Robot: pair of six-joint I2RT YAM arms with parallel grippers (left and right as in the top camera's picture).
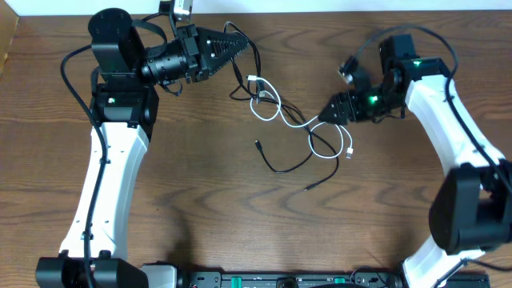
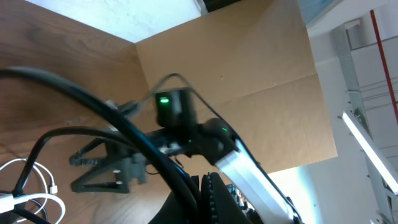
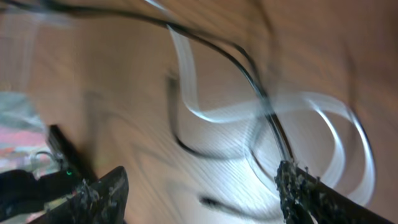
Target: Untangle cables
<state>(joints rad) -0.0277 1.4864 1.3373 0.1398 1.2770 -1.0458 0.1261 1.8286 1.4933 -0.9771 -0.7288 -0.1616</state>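
Note:
The white cable's loop [image 1: 278,107] [image 3: 178,41] below my left gripper lies across the black cable. My right gripper will go over the tangle and onto that loop next.
The black cable [image 1: 278,169] and white cable [image 1: 269,110] lie crossed on the wooden table between the arms. My left gripper [image 1: 245,46] is at the back, shut on the black cable, which loops over its tip and hangs down to the tangle. In the left wrist view the black cable [image 2: 127,134] runs into the shut jaws [image 2: 202,199], and the white cable [image 2: 34,198] shows at lower left. My right gripper [image 1: 323,115] is open just right of the tangle. Its blurred wrist view shows the white cable [image 3: 186,71] and black cable [image 3: 245,56] beyond the spread fingers [image 3: 199,183].
The white cable's plug [image 1: 350,152] lies near the right gripper, another white plug [image 1: 253,79] below the left gripper. Black cable ends lie at the middle [image 1: 258,144] and nearer the front [image 1: 310,188]. A cardboard wall [image 2: 249,68] stands at the right side of the table.

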